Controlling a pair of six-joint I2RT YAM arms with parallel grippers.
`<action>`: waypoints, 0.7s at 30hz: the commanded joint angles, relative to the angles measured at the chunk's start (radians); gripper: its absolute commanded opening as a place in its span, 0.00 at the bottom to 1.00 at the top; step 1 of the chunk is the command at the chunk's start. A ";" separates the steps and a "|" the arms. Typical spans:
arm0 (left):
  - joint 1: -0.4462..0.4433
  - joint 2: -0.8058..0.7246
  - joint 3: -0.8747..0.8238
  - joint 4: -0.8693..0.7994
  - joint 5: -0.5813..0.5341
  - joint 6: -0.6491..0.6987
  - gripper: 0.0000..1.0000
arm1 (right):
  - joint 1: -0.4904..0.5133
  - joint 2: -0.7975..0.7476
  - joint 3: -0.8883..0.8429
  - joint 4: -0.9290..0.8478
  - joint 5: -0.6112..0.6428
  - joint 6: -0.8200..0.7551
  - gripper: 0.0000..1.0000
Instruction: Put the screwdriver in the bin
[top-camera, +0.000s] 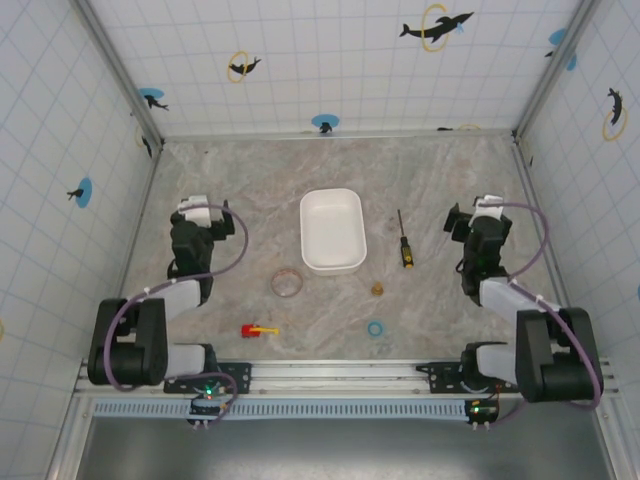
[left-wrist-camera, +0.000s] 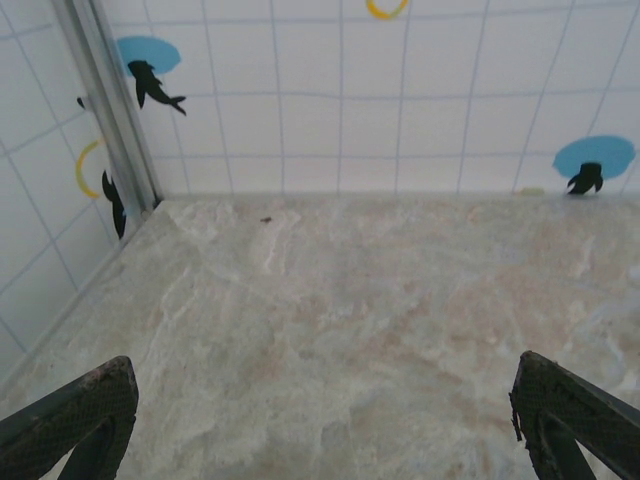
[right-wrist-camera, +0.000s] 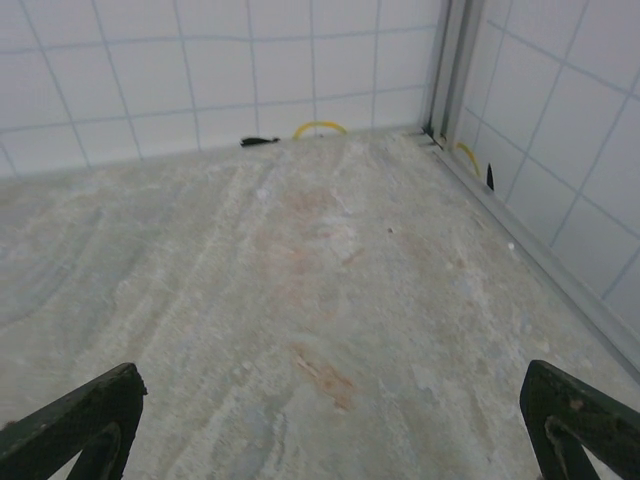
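The screwdriver's handle (top-camera: 406, 253) lies flat below my right gripper on the bin side. I need to swing that gripper toward the bin (top-camera: 332, 230) next and lower it, tilted down, onto the handle.
The screwdriver (top-camera: 404, 241) lies flat on the marble table, thin dark shaft pointing away, orange-yellow and black handle nearer the arms. It rests just right of the bin (top-camera: 332, 230), a white shallow tray standing empty at the table's middle. My right gripper (top-camera: 484, 212) hovers right of the screwdriver, apart from it, open; its fingertips (right-wrist-camera: 75, 420) frame bare table. My left gripper (top-camera: 193, 212) sits left of the bin, open too, its dark fingertips (left-wrist-camera: 70, 415) spread wide over bare marble.
A clear round ring (top-camera: 287, 283) lies in front of the bin's left corner. A red-and-yellow toy piece (top-camera: 257, 329), a small brass bit (top-camera: 377, 289) and a blue ring (top-camera: 375, 328) lie near the front. Tiled walls (top-camera: 330, 60) close the sides and back.
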 joint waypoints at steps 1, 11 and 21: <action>0.001 -0.072 0.086 -0.311 0.047 -0.125 0.98 | 0.011 -0.072 0.094 -0.234 -0.091 0.028 0.99; -0.029 -0.174 0.096 -0.516 0.296 -0.259 0.98 | 0.093 0.011 0.343 -0.743 -0.383 0.154 0.99; -0.081 -0.149 0.107 -0.608 0.324 -0.273 0.98 | 0.276 0.220 0.479 -0.974 -0.286 0.165 0.94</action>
